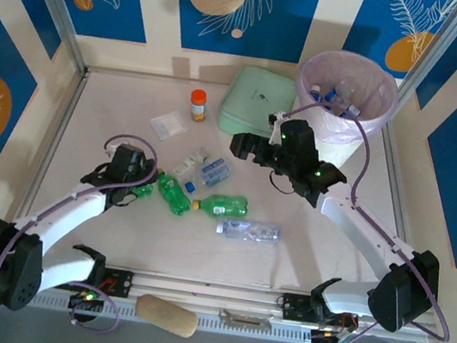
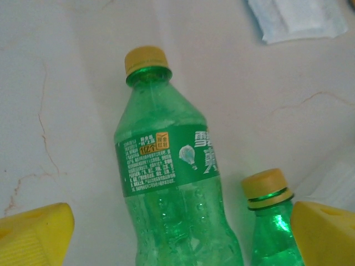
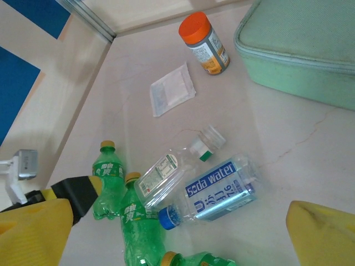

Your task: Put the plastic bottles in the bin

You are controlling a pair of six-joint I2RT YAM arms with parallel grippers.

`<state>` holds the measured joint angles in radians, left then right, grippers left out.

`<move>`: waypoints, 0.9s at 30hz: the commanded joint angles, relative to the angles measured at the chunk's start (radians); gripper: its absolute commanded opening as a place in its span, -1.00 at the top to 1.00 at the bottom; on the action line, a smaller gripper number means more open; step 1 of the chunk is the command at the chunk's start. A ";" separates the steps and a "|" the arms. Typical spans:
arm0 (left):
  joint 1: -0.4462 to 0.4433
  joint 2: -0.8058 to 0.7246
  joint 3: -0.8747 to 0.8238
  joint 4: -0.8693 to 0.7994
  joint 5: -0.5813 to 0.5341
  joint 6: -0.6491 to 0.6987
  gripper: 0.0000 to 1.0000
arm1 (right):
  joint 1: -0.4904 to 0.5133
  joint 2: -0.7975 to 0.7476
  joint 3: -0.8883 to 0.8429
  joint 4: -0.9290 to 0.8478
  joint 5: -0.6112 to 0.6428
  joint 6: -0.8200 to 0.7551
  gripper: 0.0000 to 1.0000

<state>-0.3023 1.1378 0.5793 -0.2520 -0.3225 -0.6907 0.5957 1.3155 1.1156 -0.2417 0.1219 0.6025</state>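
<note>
The open yellow fingers of my left gripper are already on either side of the labelled middle of the green bottle (image 2: 169, 160), so my left gripper will go down over it and close next.
Several plastic bottles lie mid-table. My left gripper (image 1: 143, 181) (image 2: 177, 238) is open low over a green bottle (image 2: 166, 166) (image 1: 147, 186), its yellow fingers either side. A second green bottle (image 2: 272, 221) (image 1: 174, 195) lies just right of it, a third (image 1: 221, 204) further right. A clear bottle (image 3: 166, 174), a blue-labelled soda water bottle (image 3: 219, 194) and another clear bottle (image 1: 250, 230) lie nearby. My right gripper (image 1: 243, 146) (image 3: 178, 235) hangs open and empty above them. The white bin (image 1: 380, 114), far right, holds several bottles.
A mint green lidded box (image 1: 257, 102) (image 3: 299, 50) stands left of the bin. An orange-capped jar (image 1: 198, 104) (image 3: 204, 43) and a small flat clear bag (image 1: 169, 125) (image 3: 172, 89) lie behind the bottles. A beige rounded object (image 1: 167, 315) rests at the near edge.
</note>
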 commanded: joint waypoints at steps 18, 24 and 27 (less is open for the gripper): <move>0.014 0.158 0.010 0.046 0.005 -0.034 -0.75 | 0.026 0.022 -0.050 0.028 0.079 0.047 -0.98; 0.015 0.199 0.002 0.076 -0.002 -0.035 -0.60 | 0.020 0.049 -0.042 0.026 0.076 0.045 -0.98; 0.015 0.224 0.000 0.090 0.003 -0.044 -0.56 | 0.013 0.062 -0.032 0.024 0.070 0.042 -0.98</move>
<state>-0.2981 1.3415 0.5831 -0.1867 -0.3153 -0.7258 0.6159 1.3647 1.0634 -0.2302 0.1875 0.6445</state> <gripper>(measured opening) 0.786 0.990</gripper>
